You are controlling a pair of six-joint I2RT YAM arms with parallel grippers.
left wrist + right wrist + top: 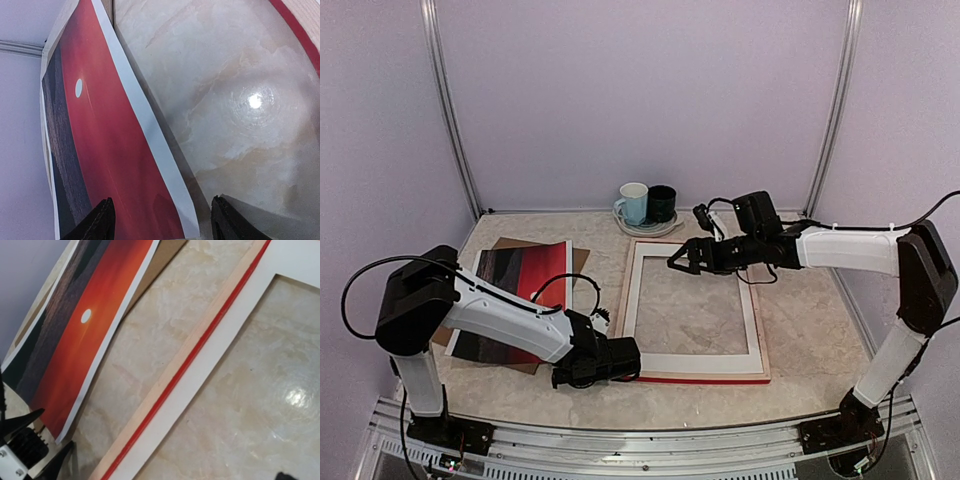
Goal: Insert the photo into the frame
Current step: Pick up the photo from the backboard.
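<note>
My left gripper should move down slightly next and close on the photo's white edge (187, 218) by the photo's near corner. That edge runs just below, between my open fingers.
The photo (520, 290), a red sunset print with a white border, lies face up at the left on a brown backing board (582, 258). The frame (700, 379), red with pale wood sides, lies flat right of it, a white mat (690, 362) inside it. My left gripper (620, 358) sits low between the photo's near right corner and the frame. It is open, and the photo's (100, 150) white right edge runs between its fingers (102, 222). My right gripper (678, 262) hovers open over the frame's (200, 340) far left side, with nothing in it.
Two mugs, a pale one (634, 203) and a dark one (662, 203), stand on a plate (645, 229) at the back by the wall. Bare marble table (690, 310) shows through the mat's opening. Metal posts rise at the back corners.
</note>
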